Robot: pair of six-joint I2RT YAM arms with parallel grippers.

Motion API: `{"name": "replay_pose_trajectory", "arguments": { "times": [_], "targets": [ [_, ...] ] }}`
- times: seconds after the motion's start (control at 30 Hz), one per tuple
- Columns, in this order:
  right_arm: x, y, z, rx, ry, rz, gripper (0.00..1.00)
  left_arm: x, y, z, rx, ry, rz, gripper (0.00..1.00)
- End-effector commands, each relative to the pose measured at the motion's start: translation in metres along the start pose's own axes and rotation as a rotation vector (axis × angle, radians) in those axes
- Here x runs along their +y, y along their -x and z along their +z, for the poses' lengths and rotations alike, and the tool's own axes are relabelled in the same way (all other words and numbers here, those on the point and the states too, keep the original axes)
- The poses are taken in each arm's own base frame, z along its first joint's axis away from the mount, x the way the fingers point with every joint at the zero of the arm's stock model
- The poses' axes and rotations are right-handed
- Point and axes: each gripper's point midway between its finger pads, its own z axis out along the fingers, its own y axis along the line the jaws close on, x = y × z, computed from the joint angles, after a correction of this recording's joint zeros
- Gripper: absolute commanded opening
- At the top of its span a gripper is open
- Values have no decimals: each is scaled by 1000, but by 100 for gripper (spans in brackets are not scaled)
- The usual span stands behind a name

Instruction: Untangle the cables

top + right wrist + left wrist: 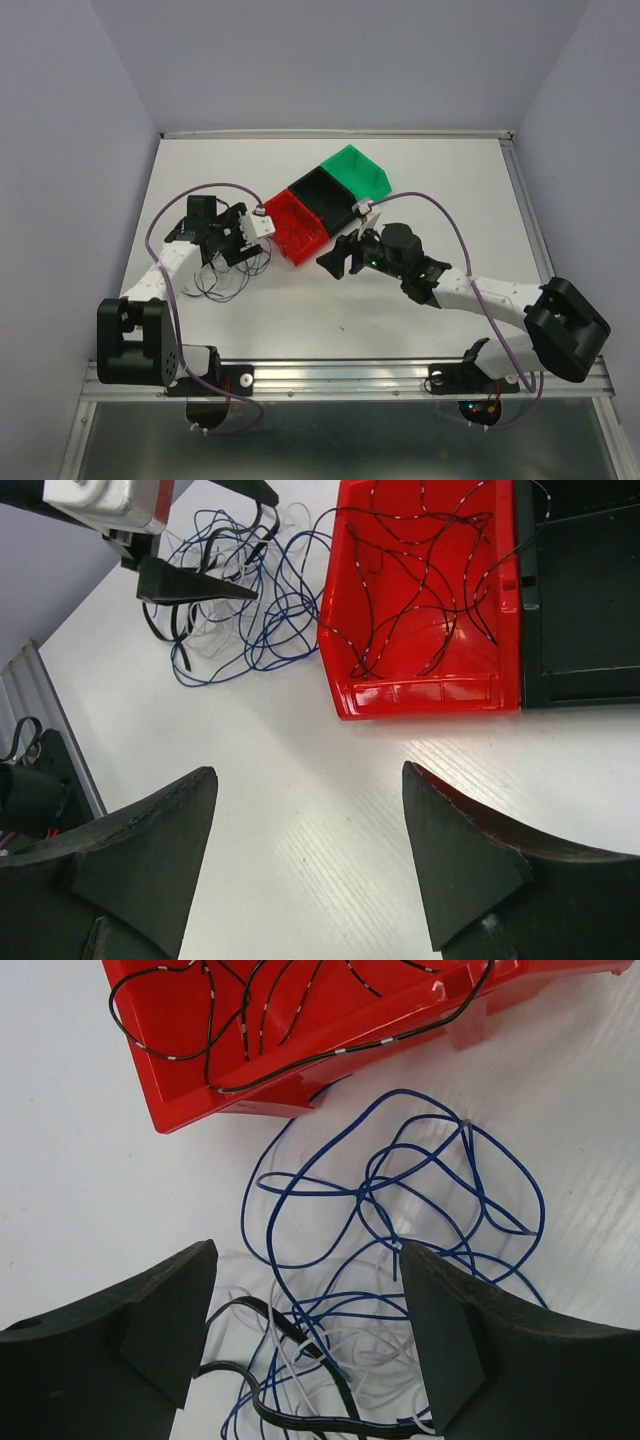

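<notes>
I need to lower my left gripper's fingers toward the red bin [180,1070] next and close around the dark blue loop that arches below.
A loose clump of cables [400,1190] lies on the white table just in front of the red bin [180,1070]: thin dark blue loops, whitish strands [375,1355] and a black flat cable [290,1335]. My left gripper [310,1300] is open and hangs over the clump, with the strands between its fingers but not held. Thin black wires with white marks [420,570] lie inside the red bin [430,695]. My right gripper [310,780] is open and empty above bare table, short of the red bin. The clump [225,275] shows below my left gripper [240,252] in the top view.
A black bin [328,195] and a green bin [360,170] stand in a row behind the red bin [297,228]. My right gripper [338,255] is just right of the red bin. Grey walls ring the table.
</notes>
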Motion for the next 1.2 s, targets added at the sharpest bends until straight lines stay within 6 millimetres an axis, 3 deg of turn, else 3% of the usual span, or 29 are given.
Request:
{"name": "replay_pose_trajectory", "arguments": {
  "times": [0.0, 0.23, 0.27, 0.3, 0.33, 0.43, 0.47, 0.5, 0.57, 0.63, 0.77, 0.8, 0.87, 0.9, 1.0, 1.1, 1.17],
  "targets": [
    [4, 13, -3, -60, 13, -12, 80, 26, 25, 4, -87, 28, 18, 84],
    [5, 15, -4, -66, 14, -11, 80, 15, 29, 20, -106, -35, 23, 69],
    [5, 16, -4, -68, 13, -10, 80, 11, 30, 24, -118, -53, 26, 55],
    [5, 16, -4, -70, 16, -9, 80, 7, 32, 26, -122, -67, 27, 49],
    [5, 16, -5, -73, 13, -7, 80, 3, 31, 30, -122, -83, 20, 34],
    [3, 15, -4, -72, 7, -1, 80, -2, 26, 28, -87, -102, 13, 8],
    [2, 14, -4, -70, 3, 2, 80, -1, 22, 24, -53, -94, 5, 0],
    [2, 13, -4, -69, 2, 3, 80, 0, 19, 20, -38, -83, 2, 0],
    [0, 9, -1, -60, -3, 5, 79, 8, 24, 0, -38, -31, 7, 0],
    [1, 9, 1, -55, 3, 6, 79, 2, 33, -20, -44, -40, 0, 0],
    [8, 13, 8, -65, 47, -4, 78, 3, 85, -82, -162, 17, 2, 0],
    [10, 11, 11, -58, 66, -20, 78, 16, 105, -99, -199, 59, 7, 0],
    [26, 18, 14, -81, 157, -45, 78, 22, 126, -121, -240, 72, -30, 0],
    [30, 21, 15, -90, 181, -56, 78, 28, 146, -142, -273, 80, -27, 0],
    [44, 33, 19, -121, 256, -78, 78, 37, 171, -173, -309, 96, -97, 0],
    [55, 48, 20, -156, 303, -100, 78, 65, 223, -245, -424, 254, -74, 0],
    [69, 64, 17, -199, 362, -126, 80, 68, 241, -279, -472, 308, -82, 0]
  ]
}}
